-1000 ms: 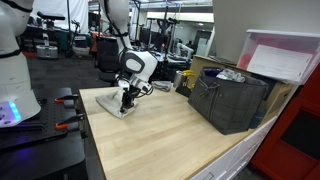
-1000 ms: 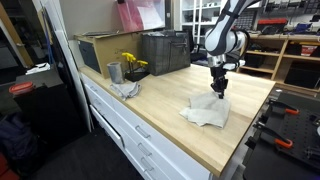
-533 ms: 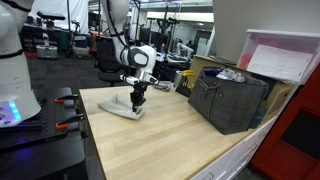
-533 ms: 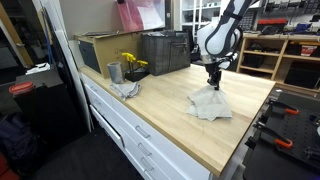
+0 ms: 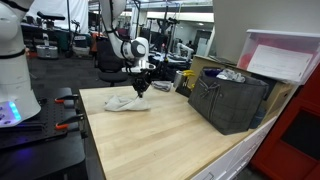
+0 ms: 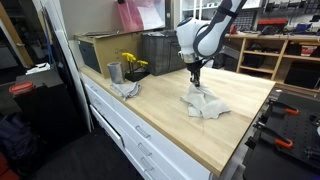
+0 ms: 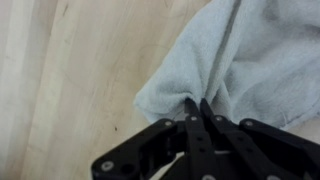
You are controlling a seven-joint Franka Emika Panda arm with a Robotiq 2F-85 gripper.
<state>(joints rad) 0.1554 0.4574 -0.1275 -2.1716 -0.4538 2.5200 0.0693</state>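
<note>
The rest of the cloth lies crumpled behind its pinched edge. I will next lift my gripper a little and tilt it, pulling the pinched edge toward the dark crate over bare wood (image 5: 165, 104) (image 7: 96, 88).
A pale grey-white cloth (image 5: 125, 102) lies crumpled on the wooden worktop (image 5: 170, 135), also seen as the cloth (image 6: 205, 104) in an exterior view. My gripper (image 7: 197, 103) is shut on an edge of the cloth (image 7: 240, 60), pinching a fold between its black fingers. In both exterior views the gripper (image 5: 142, 89) (image 6: 194, 86) hangs straight down and lifts one end of the cloth, while the rest trails on the wood.
A dark crate (image 5: 228, 100) and a cardboard box stand at the back of the worktop. A metal cup (image 6: 114, 72), yellow flowers (image 6: 133, 64) and a second rag (image 6: 126, 89) sit near one end. Drawers (image 6: 125, 125) run below the front edge.
The gripper has dragged the cloth across the worktop toward the crates, staying shut on it. The cloth has stretched out behind it.
</note>
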